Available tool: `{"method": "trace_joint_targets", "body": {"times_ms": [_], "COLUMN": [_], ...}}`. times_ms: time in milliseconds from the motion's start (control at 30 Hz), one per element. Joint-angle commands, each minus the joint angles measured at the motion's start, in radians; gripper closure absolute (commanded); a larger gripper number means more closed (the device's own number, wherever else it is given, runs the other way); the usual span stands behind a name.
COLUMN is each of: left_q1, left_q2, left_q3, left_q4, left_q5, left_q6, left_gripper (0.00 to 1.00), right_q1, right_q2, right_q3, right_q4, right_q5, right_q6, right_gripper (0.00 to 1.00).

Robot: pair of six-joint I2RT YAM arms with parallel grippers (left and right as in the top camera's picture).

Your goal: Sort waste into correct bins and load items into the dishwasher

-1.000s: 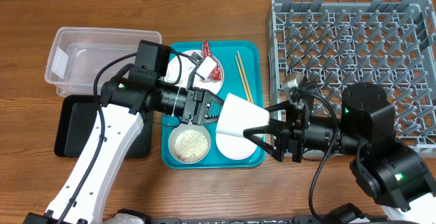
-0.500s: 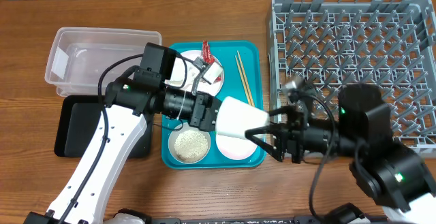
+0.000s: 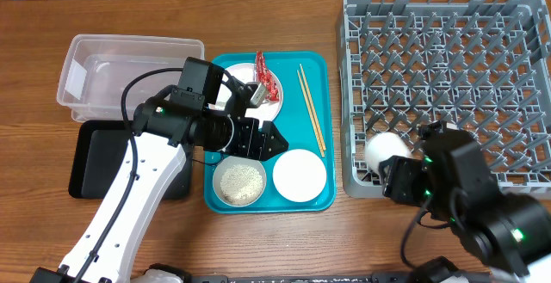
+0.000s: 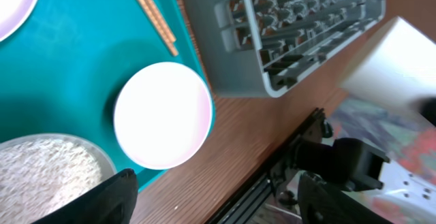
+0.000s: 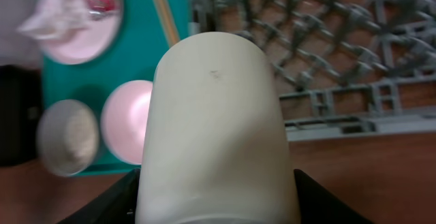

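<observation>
I will lower my right gripper into the rack's near corner [image 3: 365, 173] beside the teal tray next and let go of the white cup, because that corner is empty.
My right gripper [image 5: 216, 183] is shut on the white cup [image 5: 216, 129], which hangs over the front left corner of the grey dishwasher rack [image 3: 448, 51]. Over the teal tray [image 3: 224, 68], my left gripper [image 3: 269, 140] stands open and holds nothing. On the tray are the pink bowl [image 3: 300, 175], a bowl of rice [image 3: 239, 181], the chopsticks [image 3: 310, 111] and a white plate [image 3: 275, 104] carrying the red wrapper [image 3: 263, 72]. The napkin [image 5: 48, 20] shows blurred on that plate in the right wrist view.
The clear tub [image 3: 129, 72] stands at the far left, with the black tray [image 3: 95, 158] just in front of it. The rack fills the right side, its upright pegs bare. The left arm crosses the black tray and the teal tray's left edge.
The left gripper opened and stayed nearly in place over the tray. The right arm carried the cup right, to the rack's front left corner.
</observation>
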Motion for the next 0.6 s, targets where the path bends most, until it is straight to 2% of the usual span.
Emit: {"method": "trace_joint_targets", "body": {"times_ms": [0, 267, 333, 367, 433, 500, 567], "left_q1": [-0.015, -0.018, -0.021, -0.021, -0.022, -0.025, -0.029], "left_q2": [-0.003, -0.003, -0.003, -0.003, -0.003, -0.003, -0.003], "left_q3": [0.011, 0.011, 0.011, 0.011, 0.011, 0.011, 0.011], "left_q4": [-0.006, -0.041, -0.055, -0.060, -0.066, -0.068, -0.069], "left_q5": [-0.035, -0.070, -0.086, -0.086, -0.087, -0.088, -0.111], "left_q6": [-0.013, -0.009, -0.006, -0.002, -0.002, -0.002, -0.008], "left_gripper": [0.26, 0.25, 0.25, 0.26, 0.27, 0.28, 0.32], "right_q1": [-0.002, -0.002, -0.002, -0.002, -0.002, -0.002, -0.002], "right_q2": [0.095, 0.360, 0.397, 0.406, 0.407, 0.396, 0.380], "right_q3": [0.027, 0.027, 0.027, 0.027, 0.028, 0.048, 0.090], "right_q4": [-0.013, -0.006, -0.010, -0.007, 0.012, 0.023, 0.024], "right_q5": [0.145, 0.078, 0.063, 0.056, 0.056, 0.057, 0.060], "right_q6": [0.105, 0.092, 0.092, 0.092, 0.092, 0.092, 0.092], "right_gripper": [0.45, 0.37, 0.30, 0.19, 0.05, 0.00, 0.00]}}
